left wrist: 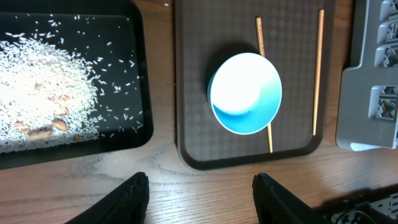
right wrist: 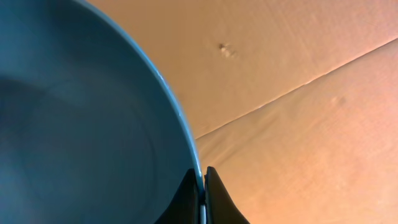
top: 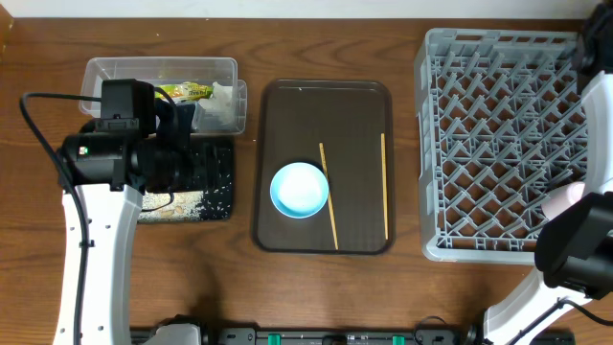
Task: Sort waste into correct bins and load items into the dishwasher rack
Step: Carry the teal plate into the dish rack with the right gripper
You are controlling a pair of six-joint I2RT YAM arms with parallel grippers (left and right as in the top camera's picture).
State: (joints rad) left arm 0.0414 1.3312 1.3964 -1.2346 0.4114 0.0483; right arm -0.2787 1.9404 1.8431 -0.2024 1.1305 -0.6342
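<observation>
The rack's far wires lie below and left in the overhead view. The dish (right wrist: 81, 112) goes across and down to them next, and my right gripper releases it.
My left gripper (left wrist: 202, 194) is open and empty above bare wood in front of the trays; in the overhead view the left gripper (top: 184, 153) hangs over the black tray (top: 222, 182). The tray holds loose white rice (left wrist: 43, 81). The clear tub (top: 96, 69) holds the yellow-green wrapper (top: 184, 92) and the white tissue (top: 222, 103). The light-blue bowl (top: 299, 189) and two chopsticks (top: 329, 196) lie on the brown tray. My right gripper (right wrist: 203, 177) is shut on the rim of the dark-blue dish (right wrist: 81, 112). The pale-green cup is out of view.
The brown serving tray (top: 287, 105) lies at the middle. The grey dishwasher rack (top: 498, 144) stands at the right; a pink thing (top: 560, 199) shows at its right side behind my right arm. The rack corner shows in the left wrist view (left wrist: 373, 93).
</observation>
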